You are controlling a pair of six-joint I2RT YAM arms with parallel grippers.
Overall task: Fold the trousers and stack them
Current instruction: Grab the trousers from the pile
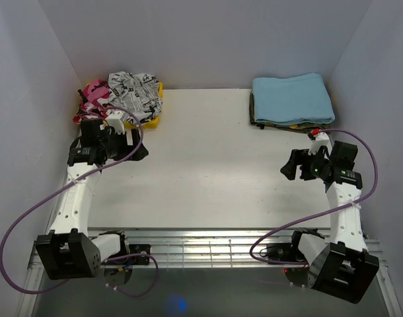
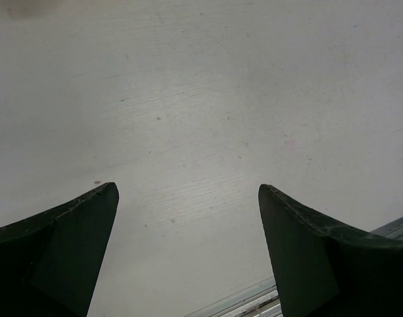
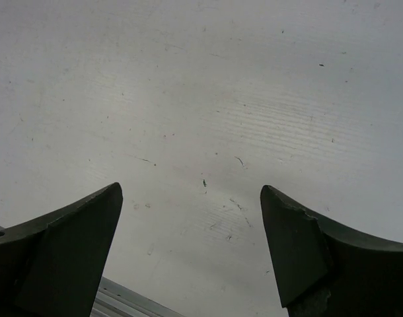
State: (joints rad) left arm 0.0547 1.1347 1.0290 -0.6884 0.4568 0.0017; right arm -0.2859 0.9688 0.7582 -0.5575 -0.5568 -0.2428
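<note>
My left gripper moves outward over the yellow bin (image 1: pixel 152 119) next and then down onto the trousers' far folds. They lie uncovered beside the pink camouflage garment.
The trousers (image 1: pixel 137 94), white with black newspaper print, lie crumpled in a yellow bin (image 1: pixel 152 119) at the table's back left, beside a pink camouflage garment (image 1: pixel 92 92). My left gripper (image 1: pixel 139 152) is open and empty, just in front of the bin, over bare table; it also shows in the left wrist view (image 2: pixel 188 191). My right gripper (image 1: pixel 291 166) is open and empty at the right, in front of the folded stack; in the right wrist view (image 3: pixel 191 191) only white table lies between its jaws.
A folded light blue cloth (image 1: pixel 293 98) lies on a darker folded garment (image 1: pixel 284 123) at the back right. Grey walls enclose the white table (image 1: pixel 208 165) on three sides. A metal rail (image 1: pixel 208 247) runs along the near edge between the arm bases.
</note>
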